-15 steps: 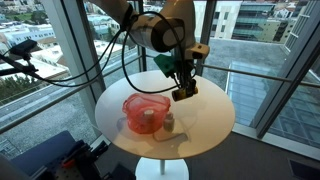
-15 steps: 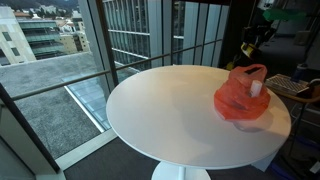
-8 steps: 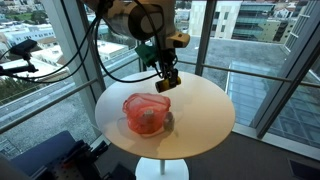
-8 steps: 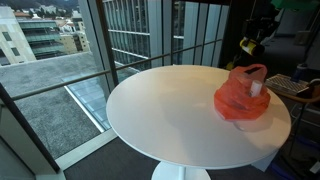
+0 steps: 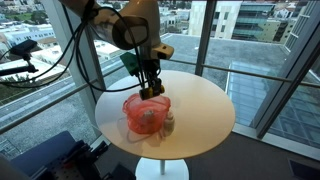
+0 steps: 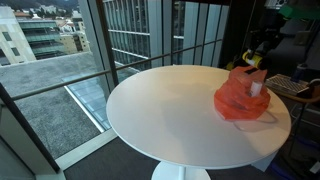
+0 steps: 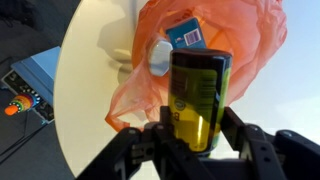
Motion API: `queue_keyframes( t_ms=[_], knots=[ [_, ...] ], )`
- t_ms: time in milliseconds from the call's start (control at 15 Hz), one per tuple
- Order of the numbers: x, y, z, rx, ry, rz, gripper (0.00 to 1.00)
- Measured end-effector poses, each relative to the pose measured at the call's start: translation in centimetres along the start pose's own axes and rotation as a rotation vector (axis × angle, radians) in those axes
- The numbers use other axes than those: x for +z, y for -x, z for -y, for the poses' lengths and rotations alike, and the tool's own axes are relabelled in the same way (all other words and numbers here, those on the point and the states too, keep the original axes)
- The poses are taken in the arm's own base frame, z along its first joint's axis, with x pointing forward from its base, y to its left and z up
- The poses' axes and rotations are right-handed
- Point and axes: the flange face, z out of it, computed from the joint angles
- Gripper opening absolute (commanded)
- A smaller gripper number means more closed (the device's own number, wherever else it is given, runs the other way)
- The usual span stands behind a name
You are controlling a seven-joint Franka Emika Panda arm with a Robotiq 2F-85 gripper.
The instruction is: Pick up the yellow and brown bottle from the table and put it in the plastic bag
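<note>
The gripper moves down into the plastic bag's opening (image 7: 188, 37) below it next and releases the bottle (image 7: 198, 92), which still hangs above the bag.
My gripper (image 7: 198, 125) is shut on the yellow and brown bottle (image 7: 198, 92) and holds it in the air just above the red-orange plastic bag (image 7: 225, 28). In both exterior views the gripper (image 5: 151, 88) (image 6: 252, 57) hangs over the bag (image 5: 145, 111) (image 6: 240, 97), which lies on the round white table (image 5: 200, 110) (image 6: 170, 110). In the wrist view the bag's mouth is open, with a blue box (image 7: 186, 33) and a white cap (image 7: 160, 55) inside it.
A small pale object (image 5: 169, 123) stands on the table next to the bag. Glass window walls (image 6: 130, 35) surround the table. A device with buttons (image 7: 28, 88) lies on the floor below the table edge.
My gripper has carried the bottle to the left over the table in exterior view 1, to just above the bag.
</note>
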Motion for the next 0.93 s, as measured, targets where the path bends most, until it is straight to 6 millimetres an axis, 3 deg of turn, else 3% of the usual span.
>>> queue_keyframes(
  t_ms=[467, 533, 733, 800, 933],
  knots=[
    [2.7, 1.9, -0.3, 0.040, -0.001, 0.071, 0.29],
    [3.1, 2.0, -0.4, 0.046, 0.002, 0.078, 0.54],
    [3.5, 2.0, -0.4, 0.046, 0.005, 0.085, 0.54],
    [3.5, 2.0, -0.4, 0.047, 0.005, 0.085, 0.29],
    [3.5, 2.0, -0.4, 0.046, 0.005, 0.085, 0.29]
  ],
)
